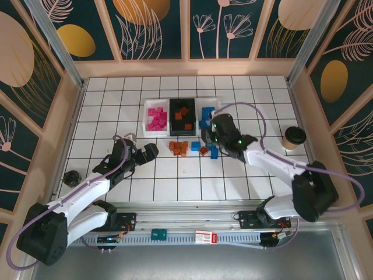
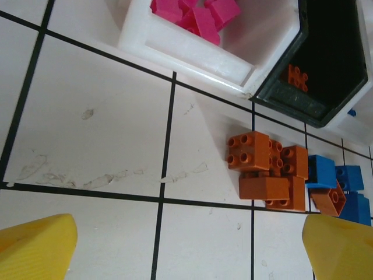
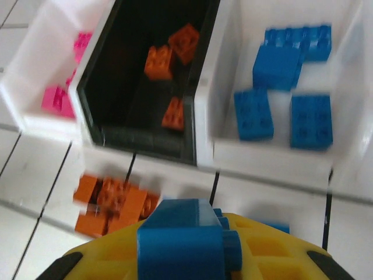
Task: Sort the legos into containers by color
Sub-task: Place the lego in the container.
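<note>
The right gripper moves outward past the near side of the white bin with blue legos next and releases the blue lego inside, as that bin stands just outward of the gripper.
Three bins stand side by side at the back: a white bin of pink legos, a black bin with orange legos, and a white bin with blue legos. A cluster of loose orange legos lies in front of the black bin, with loose blue legos to its right. My right gripper is shut on a blue lego, just in front of the blue bin. My left gripper is open over bare tiles, left of the orange cluster.
A tan cup with a dark lid stands at the right wall. A small round black cup sits at the left wall. Wooden walls ring the tiled floor.
</note>
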### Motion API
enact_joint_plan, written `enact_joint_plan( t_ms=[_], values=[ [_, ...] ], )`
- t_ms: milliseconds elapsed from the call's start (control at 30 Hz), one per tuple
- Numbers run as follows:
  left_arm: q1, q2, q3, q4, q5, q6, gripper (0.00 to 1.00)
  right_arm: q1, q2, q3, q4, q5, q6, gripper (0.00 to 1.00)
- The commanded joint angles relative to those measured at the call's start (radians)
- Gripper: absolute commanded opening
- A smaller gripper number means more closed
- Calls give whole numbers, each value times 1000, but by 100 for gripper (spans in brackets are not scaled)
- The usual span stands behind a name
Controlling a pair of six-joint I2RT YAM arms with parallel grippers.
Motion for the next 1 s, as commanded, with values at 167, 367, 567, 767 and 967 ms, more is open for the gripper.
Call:
enact_joint_plan(
  t_ms=[167, 367, 567, 767, 967],
  values=[
    [-71, 38, 39, -9, -27, 41, 98, -125, 340, 281, 42, -43, -40, 19],
    [-137, 85, 53, 23, -78, 53, 95, -161, 466, 392, 38, -52, -9, 40],
    [-238, 219, 111, 67, -152, 74, 83, -159, 414, 367, 64, -79, 2, 59],
    [-294, 363, 188, 105, -200, 64, 77, -65, 233, 193, 109, -35, 6, 60],
    [-293, 281, 183, 85, -250, 54, 84, 101, 93, -34, 213, -11, 132, 60]
  ],
)
